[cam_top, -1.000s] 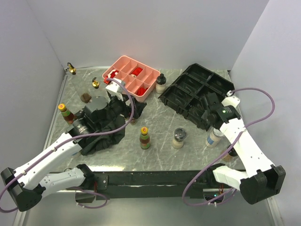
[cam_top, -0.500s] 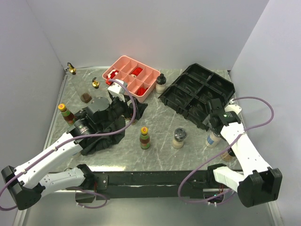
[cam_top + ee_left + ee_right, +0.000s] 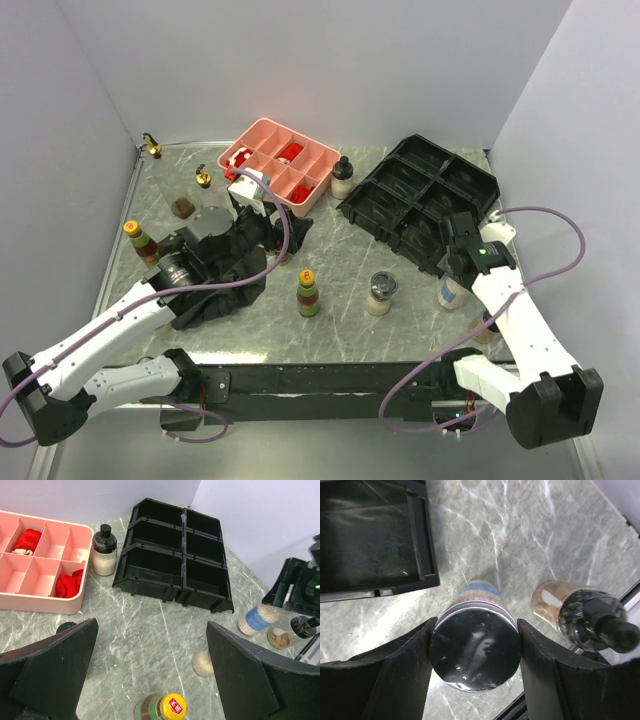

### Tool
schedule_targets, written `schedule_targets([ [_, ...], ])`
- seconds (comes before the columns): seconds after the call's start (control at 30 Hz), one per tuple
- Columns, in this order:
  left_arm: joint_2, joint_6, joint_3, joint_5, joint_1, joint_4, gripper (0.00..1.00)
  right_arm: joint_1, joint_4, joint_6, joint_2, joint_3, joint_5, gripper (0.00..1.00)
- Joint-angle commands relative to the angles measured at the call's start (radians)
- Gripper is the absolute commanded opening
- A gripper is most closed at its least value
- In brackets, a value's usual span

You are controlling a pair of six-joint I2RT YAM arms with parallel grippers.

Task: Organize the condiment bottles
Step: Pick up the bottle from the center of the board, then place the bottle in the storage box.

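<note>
The black organiser's far compartment by the organiser's side (image 3: 469, 179) is empty, so my right gripper should rise, carry the blue-labelled shaker outward, lower it in and release it.
My right gripper (image 3: 476, 651) is shut on the dark shiny lid of a blue-labelled shaker (image 3: 475, 605), which stands upright on the marble table just in front of the black organiser (image 3: 420, 195). Both fingers touch the lid. A brown jar with a black top (image 3: 585, 617) stands right beside it. My left gripper (image 3: 150, 665) hangs open over the marble table, with nothing between its fingers. A yellow-capped sauce bottle (image 3: 170, 707) stands below and ahead of it. A grey-lidded shaker (image 3: 381, 292) stands mid-table.
A pink compartment tray (image 3: 280, 165) with red pieces sits at the back, a black-lidded white jar (image 3: 343, 177) beside it. Two gold-spouted bottles (image 3: 152, 146) (image 3: 203, 177), a small brown jar (image 3: 182, 207) and another yellow-capped bottle (image 3: 140, 240) stand at the left.
My right gripper has come down over the blue-labelled shaker and closed on its lid. The left arm shifted slightly right, then stayed still.
</note>
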Motion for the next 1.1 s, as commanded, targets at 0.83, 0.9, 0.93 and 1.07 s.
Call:
schedule_targets([
  [0.83, -0.025, 0.032, 0.005, -0.064, -0.016, 0.033, 0.97, -0.111, 0.746, -0.603, 0.599, 0.768, 0.024, 0.42],
  [0.9, -0.025, 0.032, 0.005, -0.064, -0.016, 0.033, 0.96, -0.131, 0.7, -0.623, 0.739, 0.918, 0.004, 0.42],
  [0.93, -0.024, 0.034, 0.007, -0.067, -0.014, 0.031, 0.96, -0.136, 0.615, -0.624, 0.791, 0.984, 0.018, 0.42],
  [1.07, -0.019, 0.041, 0.007, -0.081, -0.018, 0.026, 0.96, -0.176, 0.429, -0.594, 1.031, 1.261, 0.009, 0.41],
])
